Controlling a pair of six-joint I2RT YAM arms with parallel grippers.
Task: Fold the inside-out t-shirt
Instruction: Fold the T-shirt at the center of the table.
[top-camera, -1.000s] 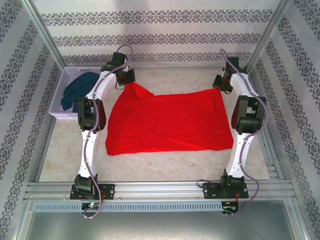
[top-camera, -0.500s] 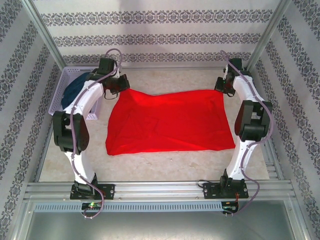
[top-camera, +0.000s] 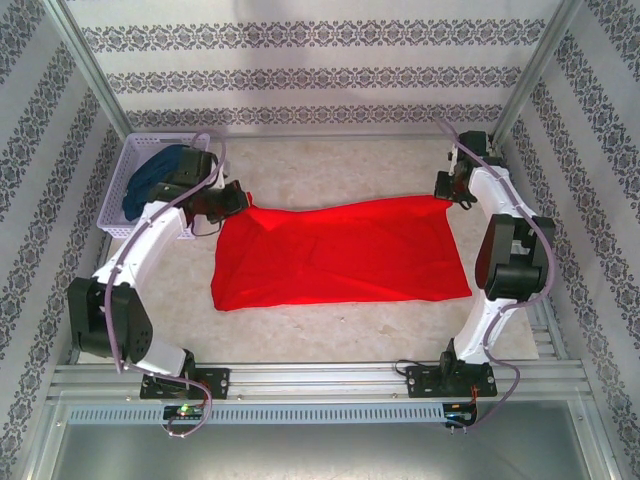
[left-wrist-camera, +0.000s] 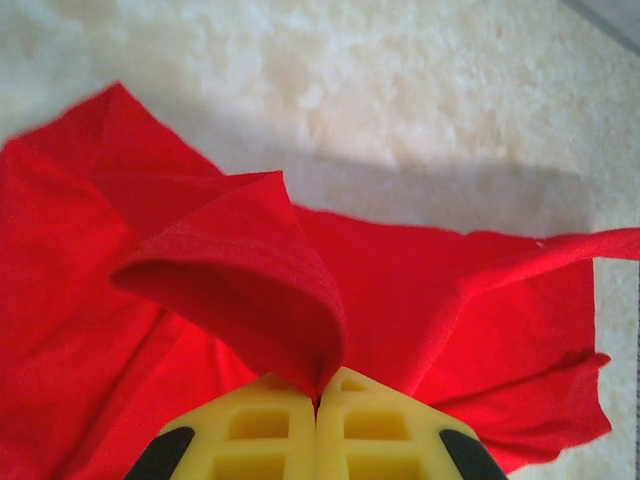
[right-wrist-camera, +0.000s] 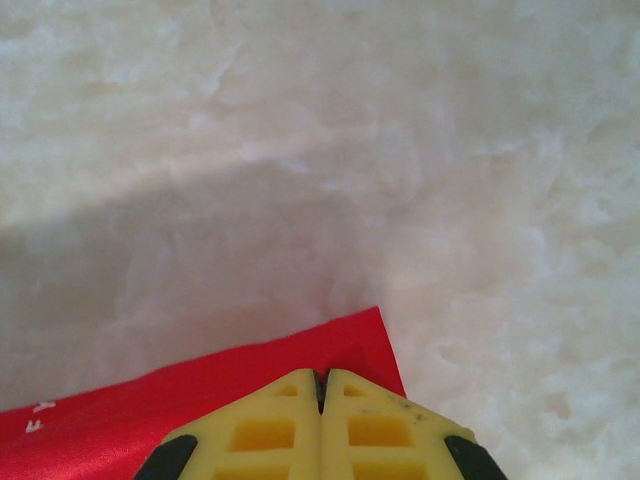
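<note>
I need to bring the raised corner in my right gripper back toward my base next, and put it down on the shirt's far side (top-camera: 437, 222) and let it go, as the shirt already lies spread there.
The inside-out t-shirt (top-camera: 340, 255) lies spread on the table as a plain bright red sheet, its far edge raised at both corners. My left gripper (top-camera: 238, 203) is at the far left corner. In the left wrist view its yellow fingers (left-wrist-camera: 250, 430) are shut on a lifted fold of the red fabric (left-wrist-camera: 220, 280), with the left gripper (left-wrist-camera: 318, 392) pinching at the fold's tip. My right gripper (top-camera: 446, 192) is at the far right corner. In the right wrist view the right gripper (right-wrist-camera: 322, 380) is shut on the red corner (right-wrist-camera: 200, 400).
A white basket (top-camera: 118, 190) at the back left holds a dark navy garment (top-camera: 160, 170), close behind the left arm. Bare marbled tabletop (top-camera: 340, 165) lies beyond the shirt. A metal rail (top-camera: 320, 380) with the arm bases runs along the near edge.
Both grippers have drawn the shirt's far edge toward the near side, making the sheet shallower. The left arm's elbow swung down and left. Both grips stayed shut.
</note>
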